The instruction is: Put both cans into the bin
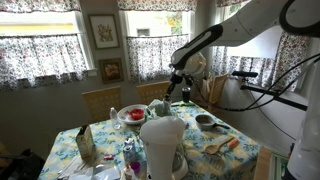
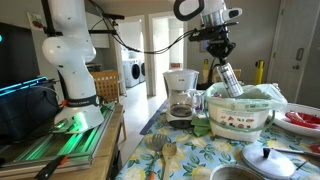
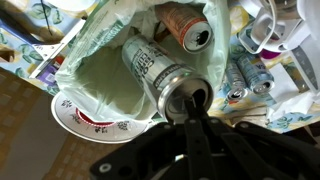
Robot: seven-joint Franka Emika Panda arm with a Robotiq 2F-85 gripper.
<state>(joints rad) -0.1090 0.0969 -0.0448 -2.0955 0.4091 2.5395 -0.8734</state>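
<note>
Next I will lower my gripper with the silver can (image 2: 229, 82) down into the green-lined bin (image 2: 240, 106), then release the can's top end, because the can still stands up above the bin's rim.
The bin (image 2: 240, 118) is a white container lined with pale green plastic; it also shows in the wrist view (image 3: 100, 85) and in an exterior view (image 1: 158, 106). My gripper (image 2: 221, 55) is shut on the top end of a silver printed can (image 2: 229, 82). It holds the can tilted, with the lower end down inside the bin. In the wrist view the held can (image 3: 155, 68) lies over the green lining, with the fingers (image 3: 186, 108) at its open top. An orange can (image 3: 190, 30) lies inside the bin.
A white coffee maker (image 2: 181, 95) stands beside the bin. A red plate (image 2: 303, 120), a pot lid (image 2: 268, 156) and wooden utensils (image 2: 160, 148) lie on the floral tablecloth. Two small cans (image 3: 248, 75) stand next to the bin. Chairs (image 1: 100, 100) line the table's far side.
</note>
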